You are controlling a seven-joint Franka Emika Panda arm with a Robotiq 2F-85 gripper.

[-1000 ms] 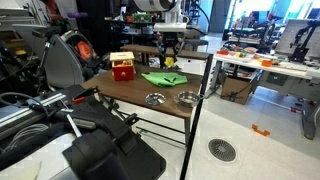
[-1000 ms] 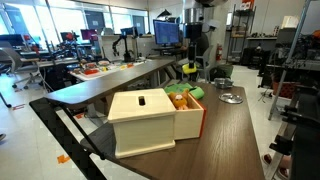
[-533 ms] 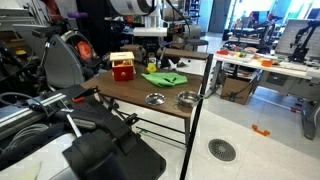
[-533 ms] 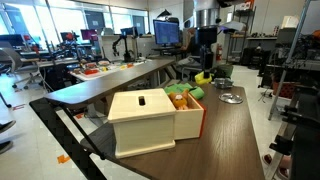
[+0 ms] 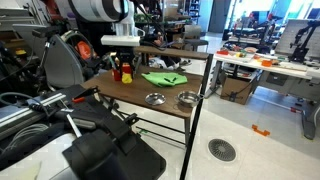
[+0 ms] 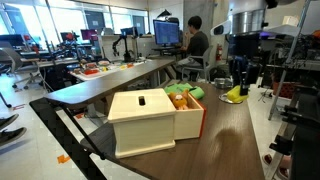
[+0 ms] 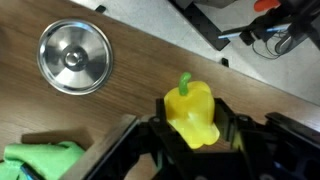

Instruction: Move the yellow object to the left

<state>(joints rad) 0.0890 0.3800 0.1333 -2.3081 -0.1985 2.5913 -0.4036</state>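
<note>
I should move my gripper toward the metal lid next and down to release, because the bare tabletop (image 7: 119, 112) by that lid is below, to the left in the wrist view.
The yellow object (image 7: 190, 113) is a small yellow pepper-shaped lump with a green stem. In the wrist view my gripper (image 7: 190, 122) is shut on it, with one black finger on each side, and holds it above the brown table (image 7: 120, 95). In an exterior view the gripper (image 6: 240, 85) hangs over the table's far part with the yellow object (image 6: 234, 94) at its tip. In an exterior view the gripper (image 5: 122, 66) is in front of the red box, and the yellow object is plain to see at its tip.
A round metal lid (image 7: 75, 58) lies on the table and the green cloth (image 7: 40, 158) beside it. The metal lid, a metal bowl and the cloth (image 5: 163, 78) show in an exterior view. The cream-topped red box (image 6: 150, 120) stands close to the camera.
The arm has carried the yellow object sideways across the table, from above the green cloth to the red box's side. The gripper stays shut on it.
</note>
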